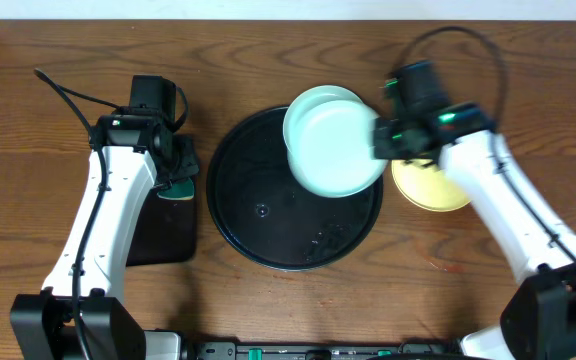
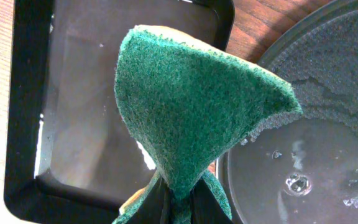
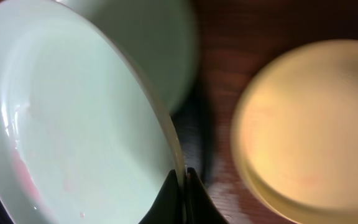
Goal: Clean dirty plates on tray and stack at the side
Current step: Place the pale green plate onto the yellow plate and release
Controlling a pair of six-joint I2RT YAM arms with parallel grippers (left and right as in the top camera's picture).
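Note:
My right gripper needs to carry the mint plate off the tray next, then down onto the pale yellow plate [image 1: 438, 192] [image 3: 316, 124] and release it, because that one is at the side.
My right gripper [image 1: 380, 140] is shut on the rim of a mint plate [image 1: 333, 148] and holds it lifted over the round black tray's [image 1: 243, 215] right part. In the right wrist view the fingers [image 3: 183, 186] pinch its edge, and the plate [image 3: 73, 124] shows faint red smears. A second mint plate [image 1: 320, 99] lies under it at the tray's far edge, also in the right wrist view [image 3: 160, 43]. The pale yellow plate [image 1: 438, 192] lies right side up on the table right of the tray, blurred in the right wrist view [image 3: 309, 124]. My left gripper [image 1: 180, 172] is shut on a green sponge [image 2: 191, 106].
A smaller rectangular black tray [image 1: 163, 235] lies left of the round tray under my left arm; the left wrist view shows its wet inside [image 2: 79, 93]. Water drops lie on the round tray's floor [image 2: 303, 180].

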